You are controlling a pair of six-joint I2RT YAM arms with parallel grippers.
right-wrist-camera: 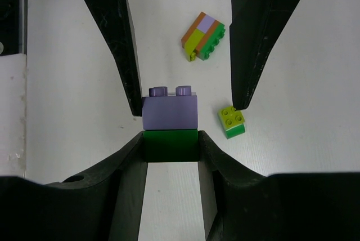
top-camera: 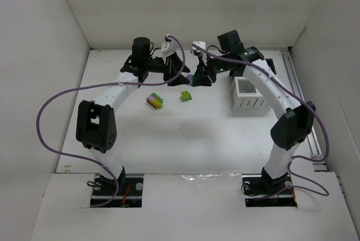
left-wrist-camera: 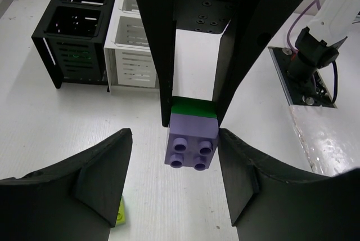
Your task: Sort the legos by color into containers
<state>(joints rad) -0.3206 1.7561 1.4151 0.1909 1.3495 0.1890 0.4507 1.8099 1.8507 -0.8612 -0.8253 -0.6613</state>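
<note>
I should carry what my right gripper holds across and down next: the nearer black bin, which shows green, is below that gripper and to its right in the top view.
My right gripper (right-wrist-camera: 170, 139) is shut on a dark green brick (right-wrist-camera: 170, 145) that has a purple brick (right-wrist-camera: 170, 111) joined to its outer end. The pair hangs above the table. My left gripper (left-wrist-camera: 175, 134) is open, with its jaws either side of the purple brick (left-wrist-camera: 191, 139); the gap is wide on one side and narrow on the other. In the top view the two grippers, left (top-camera: 181, 72) and right (top-camera: 197, 77), meet tip to tip at the back middle. A white bin pair (top-camera: 250, 96) stands to the right, and a black bin pair (left-wrist-camera: 76, 32) stands beside it.
A multicoloured stack (top-camera: 155, 101) of orange, lime, purple and green bricks lies on the table. A lime brick on a green one (top-camera: 185, 96) lies just right of it, below the grippers. White walls close in the table on three sides.
</note>
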